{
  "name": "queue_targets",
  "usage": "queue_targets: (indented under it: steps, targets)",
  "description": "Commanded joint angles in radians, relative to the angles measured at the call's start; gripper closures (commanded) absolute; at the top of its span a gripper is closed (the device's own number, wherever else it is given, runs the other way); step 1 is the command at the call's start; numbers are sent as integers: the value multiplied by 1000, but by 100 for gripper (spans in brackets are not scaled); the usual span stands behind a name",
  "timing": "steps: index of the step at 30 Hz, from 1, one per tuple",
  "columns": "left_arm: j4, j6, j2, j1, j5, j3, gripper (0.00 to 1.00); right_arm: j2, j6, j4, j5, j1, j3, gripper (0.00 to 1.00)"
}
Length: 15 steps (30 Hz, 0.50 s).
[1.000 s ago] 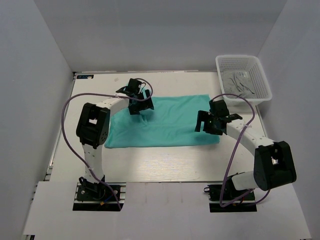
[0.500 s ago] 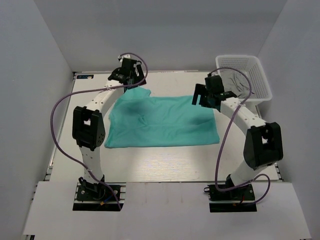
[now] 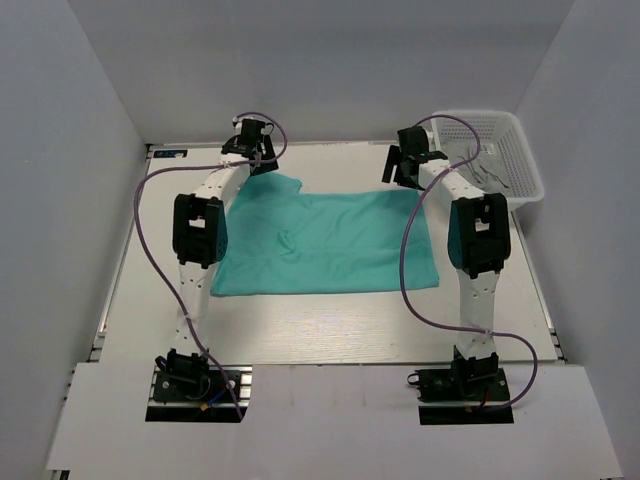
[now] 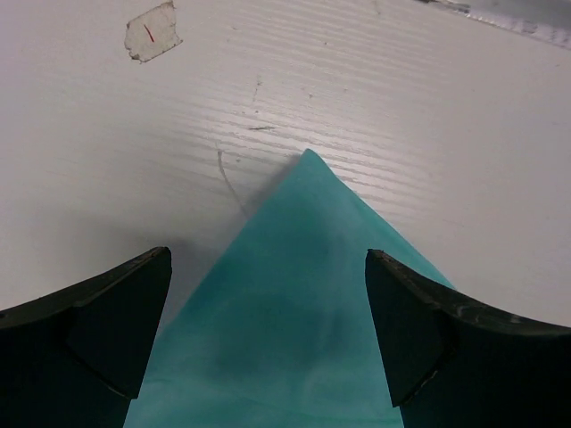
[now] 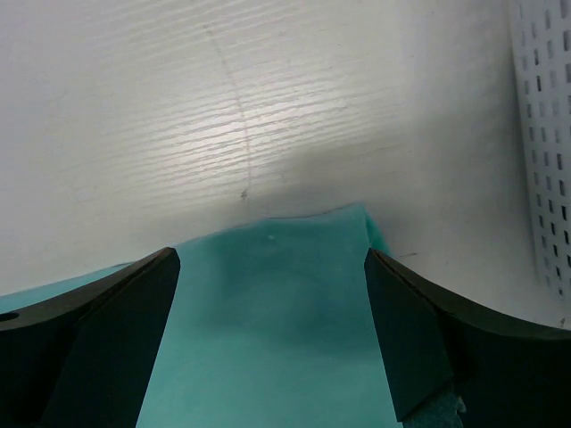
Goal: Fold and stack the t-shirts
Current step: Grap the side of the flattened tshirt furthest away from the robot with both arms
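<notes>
The shirt's pointed far corner [image 3: 266, 174] [image 4: 304, 178] is below, just past the open fingers. My left gripper needs to go down next and move slightly outward onto that corner.
A teal-green t-shirt [image 3: 325, 240] lies spread flat across the middle of the white table. My left gripper [image 3: 262, 163] hangs open over the shirt's far left corner. In the left wrist view that pointed corner [image 4: 308, 232] reaches up between the two black fingers [image 4: 98, 312], with nothing gripped. My right gripper [image 3: 405, 172] hangs open over the shirt's far right corner. The right wrist view shows that corner [image 5: 285, 294] lying flat between the spread fingers [image 5: 419, 330].
A white mesh basket [image 3: 500, 140] with grey cloth inside stands at the back right, its wall [image 5: 544, 134] close to the right gripper. A torn bit of tape [image 4: 152, 31] sticks to the table beyond the left corner. Grey walls enclose the table.
Both arms have stretched away from the shirt's middle toward the far edge. The left gripper went to the far left corner, the right to the far right corner. The shirt's back left edge has stayed in place.
</notes>
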Motion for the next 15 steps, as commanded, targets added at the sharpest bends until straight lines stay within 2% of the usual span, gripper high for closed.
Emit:
queue_targets:
  steps: [1, 6, 10, 14, 15]
  targets:
    - [101, 74, -13, 6, 31, 26, 0, -2, -1, -4, 5, -22, 56, 10]
    - [134, 83, 73, 6, 20, 65, 8, -19, -14, 39, -22, -39, 16, 10]
    - [143, 57, 142, 15, 64, 83, 13, -21, -20, 70, -35, -48, -18, 10]
    - [181, 46, 165, 25, 90, 74, 24, 5, -34, 80, -27, -51, -7, 10]
    - [193, 46, 165, 25, 101, 74, 30, 7, -35, 82, -24, -54, -3, 10]
